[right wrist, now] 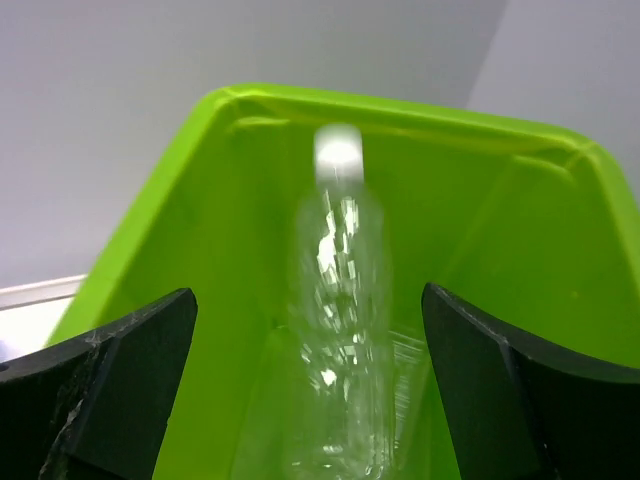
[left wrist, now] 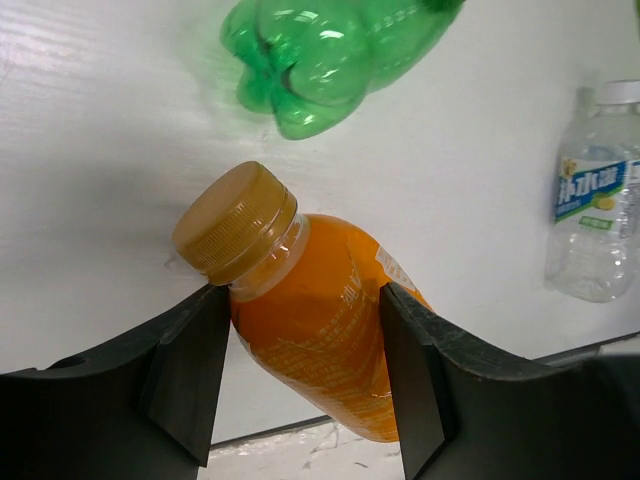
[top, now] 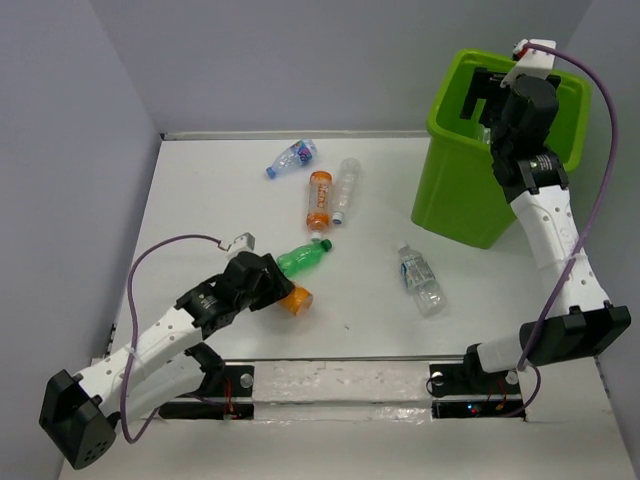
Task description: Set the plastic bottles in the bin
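The robot's left gripper needs to lift outward and go across the bin's rim next, then release the orange bottle, since the bin's opening (top: pixel 472 128) is above the left gripper and to its right in the top view.
My left gripper (top: pixel 280 290) (left wrist: pixel 300 300) is shut on an orange bottle (top: pixel 297 301) (left wrist: pixel 320 350) with a tan cap, low over the table's near side. Both fingers press its sides. A green bottle (top: pixel 303 257) (left wrist: pixel 320 55) lies just beyond it. My right gripper (top: pixel 487 100) (right wrist: pixel 308 300) is open over the mouth of the lime-green bin (top: pixel 460 190) (right wrist: pixel 220 200). A clear bottle (right wrist: pixel 340 330) with a white cap shows blurred inside the bin, between the fingers and touching neither. A second orange bottle (top: pixel 319 198) lies mid-table.
Clear bottles lie on the white table: one with a blue label (top: pixel 291 158) at the back, one (top: pixel 346 187) beside the second orange bottle, one (top: pixel 420 278) (left wrist: pixel 595 200) right of centre. Grey walls enclose the table on the left and back.
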`<state>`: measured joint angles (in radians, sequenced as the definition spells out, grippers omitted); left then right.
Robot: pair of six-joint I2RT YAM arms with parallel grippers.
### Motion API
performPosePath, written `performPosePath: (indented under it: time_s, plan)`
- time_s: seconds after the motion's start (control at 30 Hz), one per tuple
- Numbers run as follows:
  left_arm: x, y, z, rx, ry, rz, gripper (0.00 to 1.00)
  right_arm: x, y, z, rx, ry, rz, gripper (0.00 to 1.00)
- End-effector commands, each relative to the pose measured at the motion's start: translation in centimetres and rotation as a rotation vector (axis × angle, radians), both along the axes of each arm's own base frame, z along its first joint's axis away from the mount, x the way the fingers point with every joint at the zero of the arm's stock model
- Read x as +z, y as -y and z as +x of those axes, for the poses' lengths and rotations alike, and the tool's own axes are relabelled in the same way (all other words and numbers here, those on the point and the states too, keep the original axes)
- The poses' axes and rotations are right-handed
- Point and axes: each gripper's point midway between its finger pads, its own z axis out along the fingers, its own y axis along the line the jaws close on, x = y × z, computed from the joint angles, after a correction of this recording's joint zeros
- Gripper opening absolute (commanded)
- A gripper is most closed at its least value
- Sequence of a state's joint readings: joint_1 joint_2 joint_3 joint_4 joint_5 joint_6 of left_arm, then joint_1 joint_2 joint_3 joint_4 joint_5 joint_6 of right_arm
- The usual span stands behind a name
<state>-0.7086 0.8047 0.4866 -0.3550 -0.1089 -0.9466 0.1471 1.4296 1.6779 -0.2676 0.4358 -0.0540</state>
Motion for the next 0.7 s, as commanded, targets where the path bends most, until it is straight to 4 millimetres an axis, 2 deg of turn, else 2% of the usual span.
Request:
performPosePath:
  time_s: [0.0, 0.1, 0.13, 0.17, 0.2, 0.23, 0.27, 0.3, 0.33, 0.37, 0.4, 0.43, 0.5, 0.53, 0.57, 0.67]
  plan:
    - [6.7, 0.6, 1.8, -0.014, 0.153, -0.019, 0.17, 4.7, -1.3, -3.3, 0.091, 0.121, 0.084, 1.0]
    - [9.3, 1.1, 2.3, -0.028, 0.203, -0.026, 0.17, 5.9, -2.1, -5.4, 0.146, 0.149, 0.132, 1.0]
    - [11.1, 1.2, 2.7, -0.028, 0.238, -0.032, 0.17, 6.6, -2.8, -7.0, 0.196, 0.165, 0.15, 1.0]
    - [12.1, 1.2, 3.0, -0.024, 0.258, -0.033, 0.17, 6.7, -3.3, -7.8, 0.229, 0.175, 0.182, 1.0]
    - [14.0, 1.4, 3.5, -0.013, 0.296, -0.046, 0.17, 5.2, -4.6, -8.1, 0.301, 0.143, 0.2, 1.0]
    - [15.0, 1.5, 3.8, -0.008, 0.321, -0.052, 0.17, 4.8, -5.4, -9.0, 0.346, 0.14, 0.225, 0.99]
    - [15.9, 1.6, 4.2, -0.014, 0.35, -0.047, 0.17, 5.2, -6.1, -10.9, 0.392, 0.167, 0.272, 0.99]
    - [18.0, 2.1, 5.0, -0.009, 0.395, -0.066, 0.17, 2.6, -7.7, -11.3, 0.477, 0.112, 0.299, 0.98]
    - [18.9, 2.4, 5.4, -0.011, 0.417, -0.071, 0.17, 1.6, -8.5, -12.0, 0.517, 0.1, 0.33, 0.97]
    - [20.0, 2.7, 5.9, -0.022, 0.449, -0.067, 0.17, 1.8, -9.0, -14.1, 0.56, 0.131, 0.381, 0.95]
    - [20.9, 3.1, 6.3, -0.027, 0.471, -0.071, 0.17, 1.2, -10.2, -15.1, 0.636, 0.132, 0.401, 0.95]
    - [23.0, 4.0, 7.2, -0.03, 0.509, -0.093, 0.17, -2.3, -10.7, -15.1, 0.643, 0.069, 0.434, 0.93]
    - [25.1, 4.9, 8.1, -0.051, 0.561, -0.103, 0.17, -4.1, -11.3, -16.4, 0.675, 0.045, 0.486, 0.89]
    - [28.0, 5.4, 8.5, -0.05, 0.62, -0.143, 0.17, -4.5, -11.7, -17.9, 0.714, 0.047, 0.493, 0.87]
    - [28.3, 6.1, 9.4, -0.061, 0.631, -0.128, 0.17, -6.5, -12.0, -18.2, 0.719, 0.001, 0.517, 0.86]
    - [32.1, 8.0, 11.1, -0.069, 0.706, -0.16, 0.17, -9.1, -12.8, -20.2, 0.771, -0.056, 0.538, 0.8]
